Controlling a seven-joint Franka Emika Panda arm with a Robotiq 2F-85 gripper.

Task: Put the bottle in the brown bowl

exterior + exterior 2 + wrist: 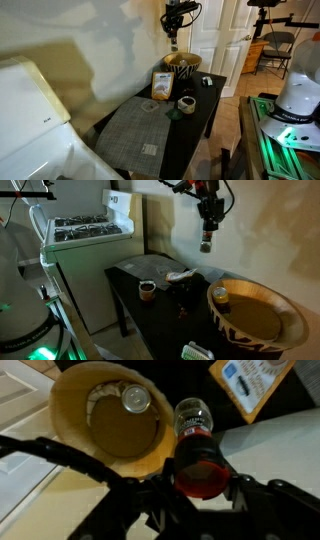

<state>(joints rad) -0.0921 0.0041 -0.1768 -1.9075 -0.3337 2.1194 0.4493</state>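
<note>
The robot's gripper will first move across past the small jar, over the bowl's open bottom [183, 60] [117, 431], to get the bottle down inside the brown bowl.
My gripper [198, 484] is shut on the bottle [194, 440], a small clear bottle with a black and red top. In both exterior views the gripper [172, 30] [207, 225] hangs high over the dark table, with the bottle [205, 246] below the fingers. The brown bowl [184, 62] [262, 320] stands at the table's end. In the wrist view the bowl [95, 435] lies up and to the left of the bottle, which is above the table just outside the rim. A small round-topped can [136, 398] [221, 298] sits inside the bowl.
An orange-and-white bag [161, 85] [250, 385], a small pale-rimmed cup [186, 102] [147, 290] and a flat clear dish [150, 105] [180, 276] are on the dark table [190, 128]. A white stove [85, 230] stands beside the table. A door [225, 35] is behind it.
</note>
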